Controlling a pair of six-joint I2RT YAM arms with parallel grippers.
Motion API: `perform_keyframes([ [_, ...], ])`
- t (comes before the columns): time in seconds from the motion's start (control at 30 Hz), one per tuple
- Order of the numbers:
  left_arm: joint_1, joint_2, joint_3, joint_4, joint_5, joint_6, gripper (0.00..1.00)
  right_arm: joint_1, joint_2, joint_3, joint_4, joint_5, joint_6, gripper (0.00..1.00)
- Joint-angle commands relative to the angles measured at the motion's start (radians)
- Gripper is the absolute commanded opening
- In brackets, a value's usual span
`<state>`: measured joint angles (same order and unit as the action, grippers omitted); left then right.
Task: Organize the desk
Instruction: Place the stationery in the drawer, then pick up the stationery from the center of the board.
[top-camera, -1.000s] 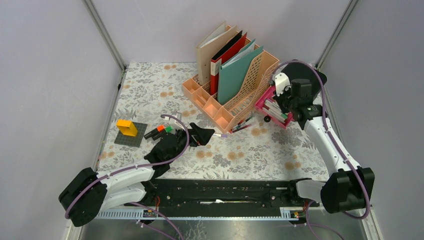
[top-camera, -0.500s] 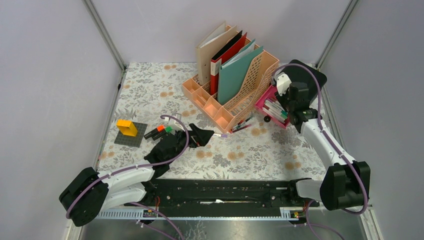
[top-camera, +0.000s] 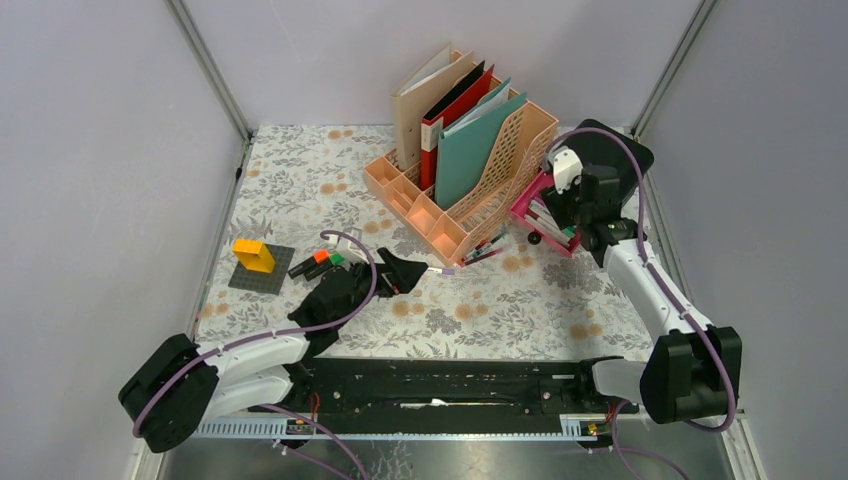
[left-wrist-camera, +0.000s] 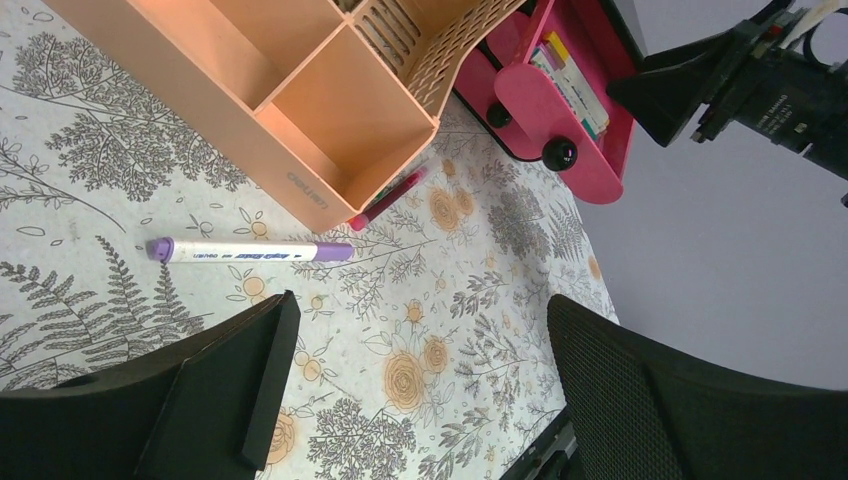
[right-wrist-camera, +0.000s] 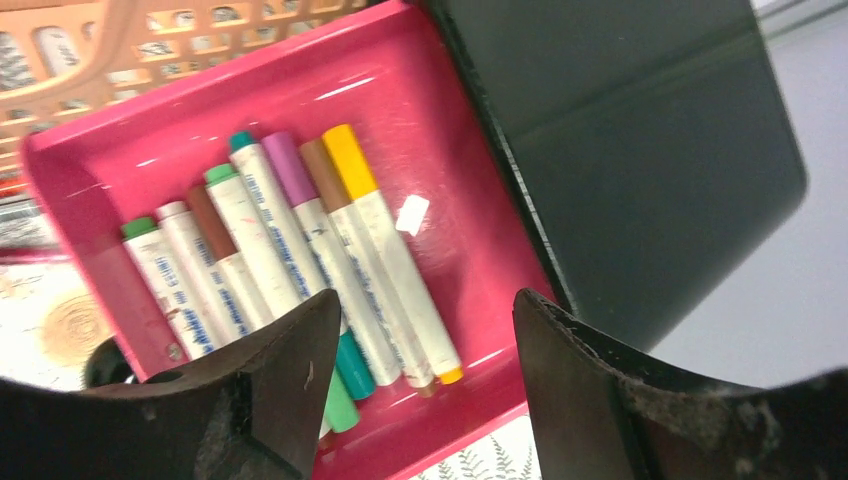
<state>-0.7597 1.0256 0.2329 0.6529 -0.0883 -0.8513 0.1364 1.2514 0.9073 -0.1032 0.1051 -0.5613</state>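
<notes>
My left gripper next needs to reach outward, turn and go down across the marker's white body, because the purple-capped marker is below and outward of my left gripper, along the opening of the fingers.
The desk is a floral cloth top. My right gripper hovers at the back right over a pink tray that leans against the peach file rack. Its jaws are open with nothing between them. Several markers lie side by side in the tray. My left gripper rests low at centre left, wide open and empty. A purple-capped marker lies on the cloth just beyond its fingers, in front of the rack.
Folders stand in the rack. A red pen pokes out under the rack's front corner. An orange block sits on a grey baseplate at the left, with loose markers beside it. Grey walls frame the desk.
The right gripper's jaws have spread open over the pink tray, and its wrist has shifted slightly to the front. The left arm has not moved.
</notes>
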Motion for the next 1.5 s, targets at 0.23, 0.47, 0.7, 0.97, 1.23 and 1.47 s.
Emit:
perform_keyframes([
  [0.23, 0.007, 0.077, 0.025, -0.049, -0.043, -0.126, 0.99, -0.024, -0.043, 0.062, -0.109, -0.281, 0.057, 0.74],
  [0.47, 0.007, 0.143, 0.138, -0.274, -0.107, -0.191, 0.99, -0.029, -0.043, 0.067, -0.121, -0.308, 0.060, 0.73],
  [0.7, 0.005, 0.304, 0.358, -0.660, -0.194, -0.321, 0.90, -0.031, -0.043, 0.071, -0.126, -0.319, 0.065, 0.73],
  [0.97, 0.005, 0.554, 0.673, -1.014, -0.306, -0.371, 0.71, -0.031, -0.047, 0.075, -0.132, -0.329, 0.068, 0.72],
  [1.23, 0.007, 0.674, 0.754, -1.015, -0.279, -0.397, 0.68, -0.031, -0.050, 0.076, -0.136, -0.333, 0.068, 0.72],
  [1.47, 0.007, 0.731, 0.818, -1.061, -0.295, -0.391, 0.66, -0.031, -0.057, 0.077, -0.139, -0.335, 0.066, 0.72],
])
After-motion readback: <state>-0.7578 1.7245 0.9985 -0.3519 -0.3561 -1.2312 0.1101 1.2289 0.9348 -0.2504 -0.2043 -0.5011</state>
